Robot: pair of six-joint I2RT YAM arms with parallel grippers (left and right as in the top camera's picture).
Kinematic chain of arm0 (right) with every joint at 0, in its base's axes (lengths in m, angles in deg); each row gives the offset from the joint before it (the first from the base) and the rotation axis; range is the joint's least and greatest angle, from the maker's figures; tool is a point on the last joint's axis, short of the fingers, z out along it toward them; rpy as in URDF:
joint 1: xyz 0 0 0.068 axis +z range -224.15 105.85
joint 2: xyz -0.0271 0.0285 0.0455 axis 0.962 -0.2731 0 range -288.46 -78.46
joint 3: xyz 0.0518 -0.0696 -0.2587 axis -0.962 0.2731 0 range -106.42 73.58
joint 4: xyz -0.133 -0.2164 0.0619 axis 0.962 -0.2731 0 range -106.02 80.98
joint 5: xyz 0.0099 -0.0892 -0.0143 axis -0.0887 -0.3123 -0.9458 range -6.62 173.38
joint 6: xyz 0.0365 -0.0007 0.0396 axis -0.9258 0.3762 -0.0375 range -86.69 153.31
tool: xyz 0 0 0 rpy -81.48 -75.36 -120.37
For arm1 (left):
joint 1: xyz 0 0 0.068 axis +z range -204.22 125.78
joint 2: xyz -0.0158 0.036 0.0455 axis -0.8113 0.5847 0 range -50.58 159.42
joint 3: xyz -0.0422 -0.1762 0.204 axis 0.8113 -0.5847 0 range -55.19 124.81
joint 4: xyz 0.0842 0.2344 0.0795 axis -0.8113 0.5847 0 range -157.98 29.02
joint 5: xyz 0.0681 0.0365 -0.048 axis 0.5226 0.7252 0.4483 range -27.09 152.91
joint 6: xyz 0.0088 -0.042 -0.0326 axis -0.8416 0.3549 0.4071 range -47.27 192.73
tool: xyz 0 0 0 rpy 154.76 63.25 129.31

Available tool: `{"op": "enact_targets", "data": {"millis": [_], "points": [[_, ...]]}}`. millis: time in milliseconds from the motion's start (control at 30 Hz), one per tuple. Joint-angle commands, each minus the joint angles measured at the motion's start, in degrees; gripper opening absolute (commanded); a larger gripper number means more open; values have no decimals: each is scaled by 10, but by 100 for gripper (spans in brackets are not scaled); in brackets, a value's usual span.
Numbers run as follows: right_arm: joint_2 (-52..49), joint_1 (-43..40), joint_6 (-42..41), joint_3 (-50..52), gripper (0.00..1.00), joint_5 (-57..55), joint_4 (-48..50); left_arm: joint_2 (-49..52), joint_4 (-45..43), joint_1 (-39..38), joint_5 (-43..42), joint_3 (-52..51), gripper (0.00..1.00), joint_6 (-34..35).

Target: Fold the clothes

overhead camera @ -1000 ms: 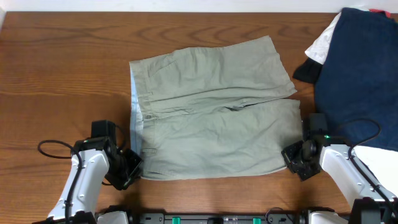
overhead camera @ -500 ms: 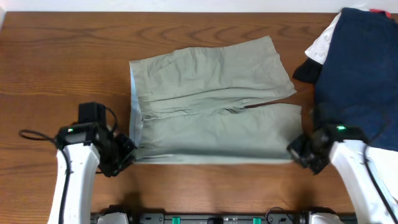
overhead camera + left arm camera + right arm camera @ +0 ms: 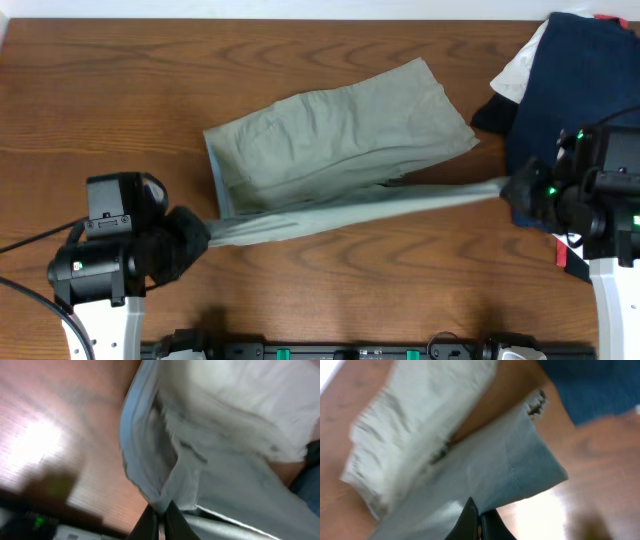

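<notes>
The shorts' far part lies flat, so my right gripper will next carry the lifted hem corner outward and down onto the shorts' far leg corner (image 3: pixel 418 70) and then let go of it.
The khaki shorts (image 3: pixel 340 140) lie in the middle of the wooden table, their far part flat and their near edge lifted and stretched taut between my two grippers. My left gripper (image 3: pixel 200 233) is shut on the waistband corner, which also shows in the left wrist view (image 3: pixel 160 505) with the pale lining (image 3: pixel 137 440). My right gripper (image 3: pixel 508 187) is shut on the leg hem corner; the right wrist view shows its fingers (image 3: pixel 479 522) pinching the cloth (image 3: pixel 515 470).
A large navy blue garment (image 3: pixel 580 110) lies at the right edge, with a white garment (image 3: pixel 517 70) under its left side. Bare wooden table (image 3: pixel 100 110) lies left of and in front of the shorts.
Both arms have risen and moved away from the table front, lifting the shorts' near edge off the table and pulling it taut. The near leg now hangs in front of the far leg.
</notes>
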Motion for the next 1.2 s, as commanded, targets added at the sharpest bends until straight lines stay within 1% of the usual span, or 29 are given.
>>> {"op": "enact_targets", "data": {"millis": [0,100,200,333,600,767,1000,1167], "points": [[-21,-5,34,-22,1,-86,37,10,-47,7,72,12,6,22],[-49,17,35,-22,1,-84,93,28,-130,7,76,12,6,39],[-84,35,34,-22,1,-84,135,57,-188,7,87,12,6,55],[-144,63,35,-22,1,-85,202,116,-247,7,92,12,6,56],[-239,91,40,-22,1,-86,390,228,-374,7,95,12,6,62],[-296,104,29,-22,1,-86,493,291,-457,7,95,12,6,73],[-371,115,17,-22,1,-84,563,375,-519,7,95,12,6,81],[-424,133,16,-22,1,-84,654,419,-567,7,95,12,6,81]]}}
